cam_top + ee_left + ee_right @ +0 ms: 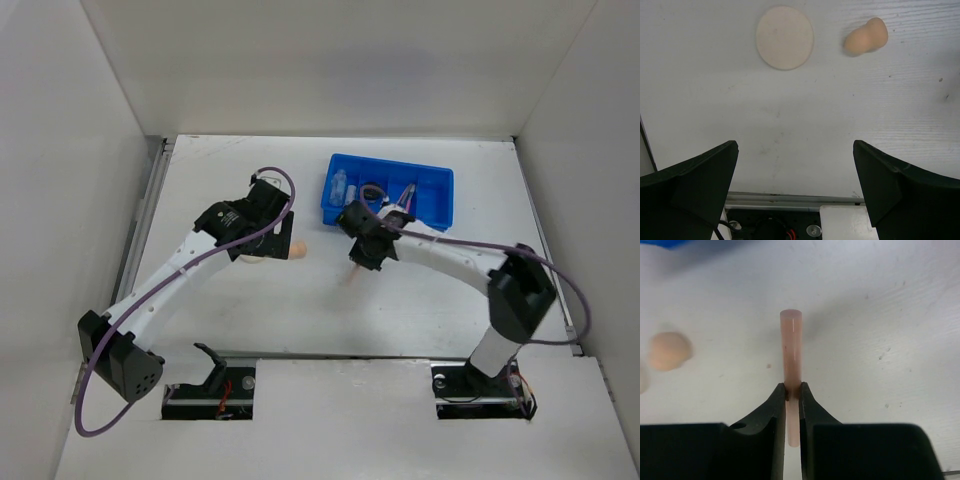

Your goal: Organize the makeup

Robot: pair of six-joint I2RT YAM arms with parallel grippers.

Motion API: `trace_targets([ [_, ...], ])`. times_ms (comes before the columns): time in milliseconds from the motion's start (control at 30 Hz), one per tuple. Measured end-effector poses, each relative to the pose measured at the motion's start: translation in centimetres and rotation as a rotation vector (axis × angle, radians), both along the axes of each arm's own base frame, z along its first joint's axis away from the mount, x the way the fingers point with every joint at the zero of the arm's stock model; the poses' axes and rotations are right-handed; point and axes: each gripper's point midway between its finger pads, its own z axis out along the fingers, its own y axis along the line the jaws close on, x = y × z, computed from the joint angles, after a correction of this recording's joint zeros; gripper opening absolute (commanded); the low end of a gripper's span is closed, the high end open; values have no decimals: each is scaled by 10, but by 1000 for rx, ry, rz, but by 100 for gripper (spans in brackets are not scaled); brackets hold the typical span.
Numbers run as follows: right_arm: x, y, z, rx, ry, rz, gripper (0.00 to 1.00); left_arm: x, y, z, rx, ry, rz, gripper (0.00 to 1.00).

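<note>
I will next move my right gripper outward and to the right in the top view and let go of the pencil in the tray section (406, 195), because thin sticks are already lying there.
My right gripper (792, 390) is shut on a thin pink pencil (791, 345) and holds it pointing forward over the white table; in the top view it (358, 262) is just in front of the blue tray, the pencil tip (352, 276) showing below it. My left gripper (794, 147) is open and empty, above the table and short of the cream round puff (785, 37) and the peach egg sponge (866, 37). In the top view the left gripper (258, 245) covers most of the puff, with the sponge (297, 250) just to its right. The sponge also shows in the right wrist view (669, 351).
The blue divided tray (447, 200) stands at the back, right of centre, holding a clear tube (339, 185) and other small items. White walls close in the table on the left, back and right. A metal rail (790, 196) runs along the near edge.
</note>
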Motion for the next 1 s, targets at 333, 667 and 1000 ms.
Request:
trace_targets([
  [333, 116, -107, 136, -111, -335, -72, 5, 3, -3, 1, -10, -11, -11, 99],
  [667, 208, -146, 75, -363, -207, -37, 14, 4, -8, -3, -23, 6, -9, 99],
  [1000, 233, -161, 81, -383, -216, -32, 42, 2, -3, -4, -1, 9, 1, 99],
])
